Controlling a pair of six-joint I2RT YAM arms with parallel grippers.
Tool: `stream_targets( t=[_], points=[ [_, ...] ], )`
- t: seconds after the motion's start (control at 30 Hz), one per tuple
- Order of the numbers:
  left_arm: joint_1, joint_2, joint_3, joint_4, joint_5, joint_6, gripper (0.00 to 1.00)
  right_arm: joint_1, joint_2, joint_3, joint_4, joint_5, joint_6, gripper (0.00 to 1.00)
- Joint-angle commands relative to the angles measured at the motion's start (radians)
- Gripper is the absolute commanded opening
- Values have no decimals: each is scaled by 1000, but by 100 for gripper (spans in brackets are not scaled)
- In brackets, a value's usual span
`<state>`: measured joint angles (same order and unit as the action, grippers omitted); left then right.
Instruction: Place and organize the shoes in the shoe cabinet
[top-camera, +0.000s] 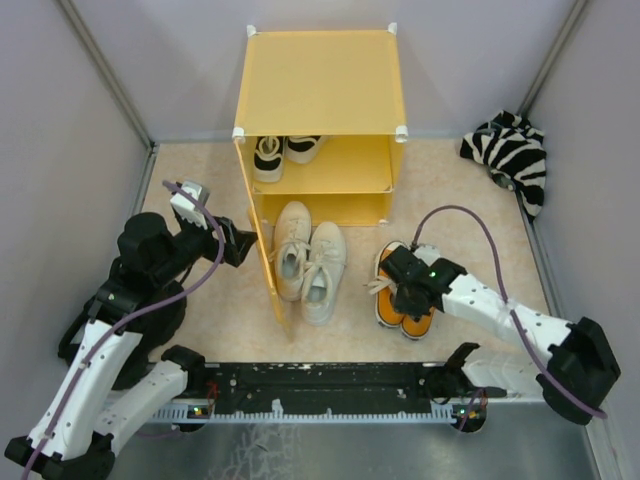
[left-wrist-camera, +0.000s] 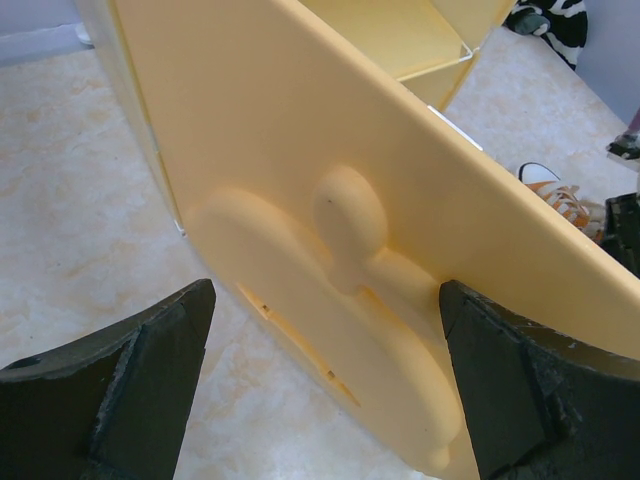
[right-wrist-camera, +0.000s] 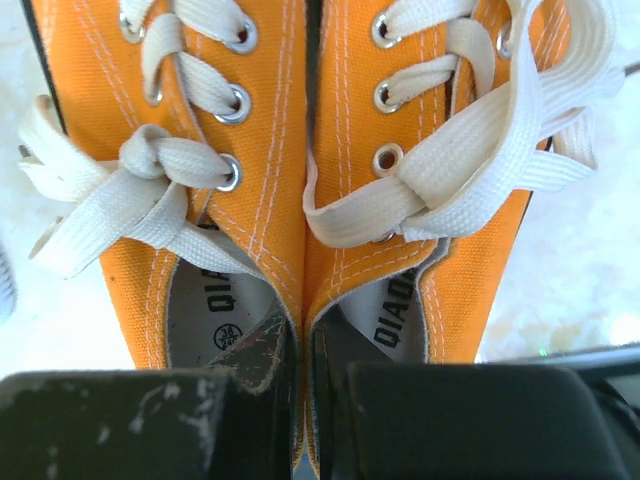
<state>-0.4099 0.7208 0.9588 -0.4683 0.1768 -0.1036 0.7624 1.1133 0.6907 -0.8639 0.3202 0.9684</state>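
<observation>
Next, the right gripper carries the orange pair up and outward beside the black pair on the upper shelf and releases it, because that part of the shelf stands empty.
The yellow-orange shoe cabinet (top-camera: 320, 85) stands at the back, its door (top-camera: 262, 250) swung open toward me. The black pair (top-camera: 282, 152) sits on its upper shelf. The off-white pair (top-camera: 308, 260) lies on the floor before the lower compartment. My left gripper (top-camera: 243, 243) is open beside the door's outer face; the embossed door (left-wrist-camera: 340, 250) fills the left wrist view between the fingers (left-wrist-camera: 120, 390). My right gripper (top-camera: 408, 290) is shut on the orange pair (top-camera: 402, 295), one finger inside each shoe, pinching the two inner walls together (right-wrist-camera: 305, 300).
A zebra-striped fabric bundle (top-camera: 512, 155) lies in the back right corner. Grey walls enclose the beige floor on three sides. A black rail (top-camera: 330, 385) with the arm bases runs along the near edge.
</observation>
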Motion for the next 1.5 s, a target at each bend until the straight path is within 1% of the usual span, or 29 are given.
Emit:
stream_targets(
  t=[0.0,0.17,0.4,0.5,0.67,0.8,0.97,1.03,1.17,1.23,1.47],
  points=[
    [-3,7,34,-1,3,9,99,9,-108,222,-125,-20,-69,0],
    [-4,3,53,-1,9,8,99,9,-103,373,-185,-223,-140,0],
    [-4,-8,73,-21,-6,8,99,9,-30,574,-120,-475,-261,0],
    [-4,-19,78,-31,-16,11,99,9,13,652,-83,-521,-303,0],
    [-4,-38,92,-57,-32,11,99,9,104,772,-14,-528,-365,0],
    [-4,-64,100,-75,-52,15,99,9,169,868,35,-443,-420,0],
    [-4,-72,107,-99,-71,32,99,-1,243,945,91,-342,-494,0],
    [-4,-72,104,-99,-74,34,99,-26,272,951,129,-319,-510,0],
    [-4,-68,95,-93,-71,36,99,-139,328,945,271,-378,-520,0],
    [-3,-63,92,-89,-71,38,99,-174,367,957,333,-377,-530,0],
    [-4,-45,103,-97,-83,44,99,-226,465,1019,516,-353,-540,0]
  ],
)
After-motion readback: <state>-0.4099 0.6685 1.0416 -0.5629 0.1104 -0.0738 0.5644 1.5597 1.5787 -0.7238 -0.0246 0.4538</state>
